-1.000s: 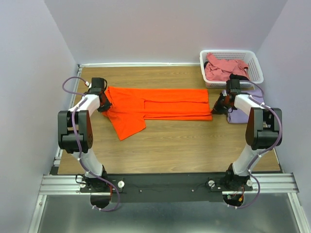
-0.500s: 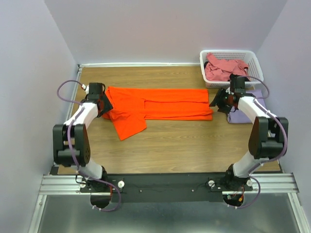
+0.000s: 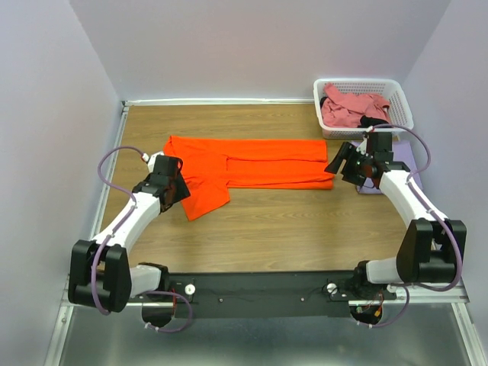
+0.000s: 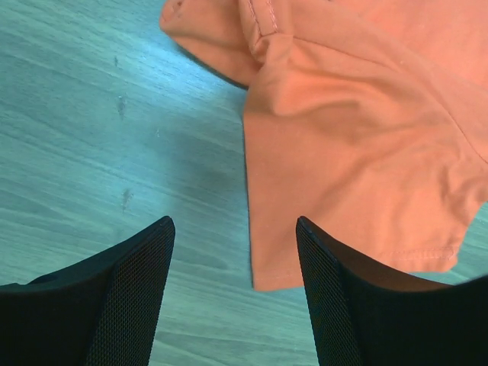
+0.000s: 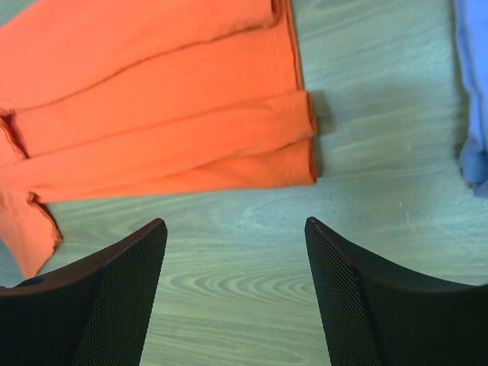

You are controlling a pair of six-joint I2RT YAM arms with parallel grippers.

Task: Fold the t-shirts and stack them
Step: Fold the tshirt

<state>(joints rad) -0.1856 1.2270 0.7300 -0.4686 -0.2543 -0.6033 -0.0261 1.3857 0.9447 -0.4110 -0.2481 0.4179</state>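
Note:
The sleeve sticks out, so I need to lower my left gripper across to the sleeve's nearest corner, which is below my gripper and to its right in the top view.
The bright orange t-shirt [image 3: 259, 162] lies on the table folded into a long band, with one sleeve [image 3: 204, 197] sticking out toward the near left. My left gripper [image 3: 175, 191] hovers open over that sleeve's left edge [image 4: 358, 152], holding nothing. My right gripper [image 3: 343, 162] is open above bare wood just off the band's right end [image 5: 152, 137]. The pale lavender t-shirt [image 3: 410, 158] lies folded at the right, partly hidden by my right arm; its edge [image 5: 474, 91] shows in the right wrist view. The dusty pink t-shirt [image 3: 351, 107] and a bit of black cloth [image 3: 374, 121] sit in the basket.
The white lattice basket [image 3: 358, 81] stands at the back right corner. Walls enclose the table on the left, back and right. Bare wood [image 3: 290, 229] lies between the orange shirt and the arm bases.
Both grippers opened and let go of the orange shirt's ends. The left gripper drew back toward the near side over the sleeve; the right one lifted off the right end.

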